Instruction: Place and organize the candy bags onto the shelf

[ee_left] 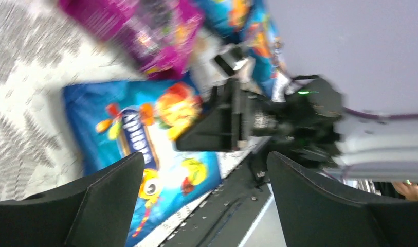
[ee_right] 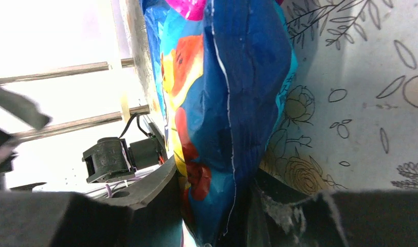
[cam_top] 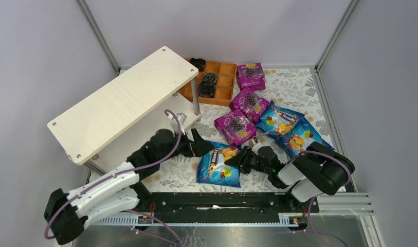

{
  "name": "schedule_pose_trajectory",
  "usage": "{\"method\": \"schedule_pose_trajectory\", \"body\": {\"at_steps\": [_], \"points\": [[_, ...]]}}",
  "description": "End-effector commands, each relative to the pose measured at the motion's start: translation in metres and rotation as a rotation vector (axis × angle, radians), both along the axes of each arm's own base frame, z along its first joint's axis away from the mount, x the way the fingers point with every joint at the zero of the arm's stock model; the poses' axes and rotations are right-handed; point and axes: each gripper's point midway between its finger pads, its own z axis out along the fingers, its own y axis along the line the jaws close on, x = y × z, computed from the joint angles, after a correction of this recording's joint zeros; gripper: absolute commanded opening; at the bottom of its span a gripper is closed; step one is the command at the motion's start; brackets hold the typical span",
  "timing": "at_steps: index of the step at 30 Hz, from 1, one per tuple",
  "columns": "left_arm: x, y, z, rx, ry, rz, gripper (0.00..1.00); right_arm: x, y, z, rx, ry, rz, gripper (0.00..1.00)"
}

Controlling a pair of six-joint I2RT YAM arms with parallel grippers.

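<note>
My right gripper is going to lift outward next and release the bag on the shelf's lower level [cam_top: 164,114], which is outward and to the gripper's left in the top view.
A blue candy bag [cam_top: 218,164] with fruit pictures lies on the flowered table in front of both arms. My right gripper [cam_top: 235,158] holds its right edge, and in the right wrist view the bag [ee_right: 232,98] stands pinched between the two fingers of that gripper [ee_right: 217,206]. My left gripper [cam_top: 200,146] hangs open just left of the bag, nothing between its fingers [ee_left: 109,200]; the same bag [ee_left: 145,139] shows beyond them. The pale two-tier shelf [cam_top: 119,100] stands at the left. Three purple candy bags [cam_top: 249,103] and two more blue ones [cam_top: 281,121] lie behind.
An orange-brown compartment tray [cam_top: 219,82] with black coiled rings stands at the back next to the shelf's metal post [cam_top: 195,100]. Grey walls close in on both sides. The black base rail [cam_top: 217,203] runs along the near edge.
</note>
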Motion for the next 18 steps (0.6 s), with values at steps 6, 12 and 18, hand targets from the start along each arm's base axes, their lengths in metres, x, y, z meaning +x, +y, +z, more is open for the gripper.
{"method": "schedule_pose_trajectory", "body": {"at_steps": [6, 12, 18], "points": [[-0.025, -0.011, 0.217, -0.083, -0.499, -0.295, 0.95, 0.007, 0.041, 0.063, 0.175, -0.118, -0.005, 0.31], [-0.029, -0.002, 0.332, -0.179, -0.742, -0.271, 0.98, 0.014, 0.065, 0.087, 0.147, -0.134, -0.041, 0.21], [-0.029, 0.012, 0.381, -0.283, -0.879, -0.172, 0.99, 0.029, 0.087, 0.128, 0.184, -0.162, -0.116, 0.11]]}}
